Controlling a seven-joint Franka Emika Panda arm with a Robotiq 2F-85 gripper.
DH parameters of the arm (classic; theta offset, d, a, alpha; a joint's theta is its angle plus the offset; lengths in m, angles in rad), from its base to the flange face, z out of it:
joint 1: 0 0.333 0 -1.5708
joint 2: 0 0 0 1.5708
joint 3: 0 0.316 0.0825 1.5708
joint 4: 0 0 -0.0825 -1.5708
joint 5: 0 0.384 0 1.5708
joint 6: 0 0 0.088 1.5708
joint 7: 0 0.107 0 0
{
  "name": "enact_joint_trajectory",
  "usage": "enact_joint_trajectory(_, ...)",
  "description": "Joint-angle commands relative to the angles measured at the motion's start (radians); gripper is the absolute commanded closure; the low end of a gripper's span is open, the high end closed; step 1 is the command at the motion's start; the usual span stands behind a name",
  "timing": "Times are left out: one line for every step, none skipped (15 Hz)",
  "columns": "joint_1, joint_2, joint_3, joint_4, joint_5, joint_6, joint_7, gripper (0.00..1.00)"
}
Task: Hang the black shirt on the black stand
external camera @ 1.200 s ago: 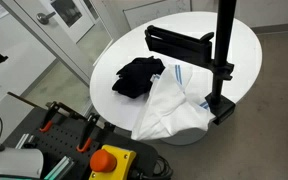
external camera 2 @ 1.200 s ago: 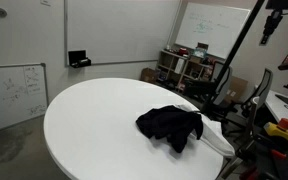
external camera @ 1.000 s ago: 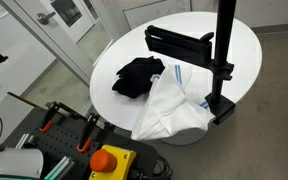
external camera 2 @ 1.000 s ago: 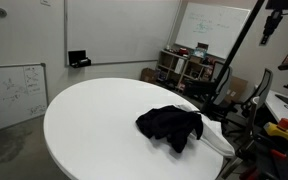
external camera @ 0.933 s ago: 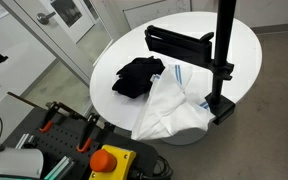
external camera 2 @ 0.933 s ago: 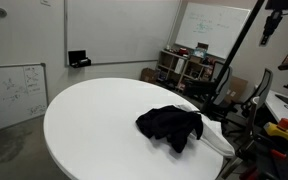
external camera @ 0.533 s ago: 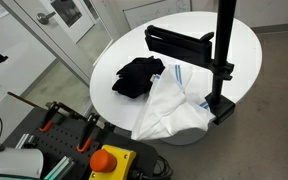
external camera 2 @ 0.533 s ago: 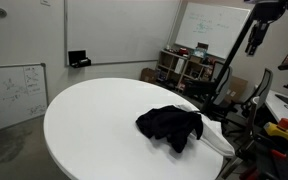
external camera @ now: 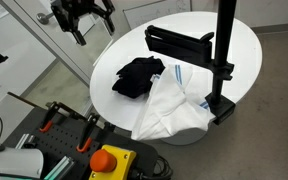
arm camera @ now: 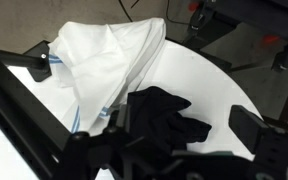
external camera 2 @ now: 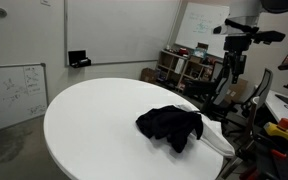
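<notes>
My open gripper descends toward the stand next, onto the black shirt's bunched folds, which lie below it that way, where they're clear of the white towel (external camera: pixel 174 108).
The black shirt (external camera: pixel 139 77) lies crumpled on the round white table (external camera: pixel 199 25), next to a white towel (external camera: pixel 174 108). The black stand (external camera: pixel 224 55) rises at the table's edge, its horizontal arm (external camera: pixel 179 42) above the shirt and the towel. My gripper (external camera: pixel 91 27) hangs open and empty high above the table, off to the side of the black shirt. In an exterior view it (external camera 2: pixel 234 52) is up beyond the black shirt (external camera 2: pixel 170 125). The wrist view looks down past my open gripper (arm camera: pixel 174 150) onto the black shirt (arm camera: pixel 164 110) and the white towel (arm camera: pixel 104 55).
The stand's base (external camera: pixel 221 108) sits beside the white towel's edge. A red emergency button (external camera: pixel 109 160) and clamps lie on the bench near the table. A whiteboard (external camera 2: pixel 14 92) and cluttered shelves (external camera 2: pixel 189 68) stand behind the table.
My arm has swung into both exterior views and lowered over the table area. The shirt, the towel and the stand have not moved.
</notes>
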State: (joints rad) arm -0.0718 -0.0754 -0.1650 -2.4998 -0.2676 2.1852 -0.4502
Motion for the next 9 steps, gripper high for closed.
enact_joint_trajectory(0.0, 0.152, 0.036, 0.056, -0.01, 0.013, -0.024, 0.0)
enact_joint_trajectory(-0.001, 0.184, 0.045, 0.062, -0.024, 0.023, -0.004, 0.01)
enact_joint_trajectory(-0.003, 0.211, 0.052, 0.069, -0.036, 0.029, 0.006, 0.02)
enact_joint_trajectory(0.0, 0.241, 0.059, 0.074, -0.065, 0.041, 0.025, 0.0)
enact_joint_trajectory(0.001, 0.266, 0.064, 0.083, -0.077, 0.044, 0.025, 0.01)
enact_joint_trajectory(0.002, 0.293, 0.071, 0.092, -0.085, 0.047, 0.024, 0.0)
enact_joint_trajectory(0.003, 0.316, 0.077, 0.102, -0.091, 0.047, 0.025, 0.0)
enact_joint_trajectory(0.006, 0.343, 0.082, 0.113, -0.1, 0.055, 0.041, 0.0)
enact_joint_trajectory(0.007, 0.361, 0.085, 0.123, -0.108, 0.056, 0.048, 0.0)
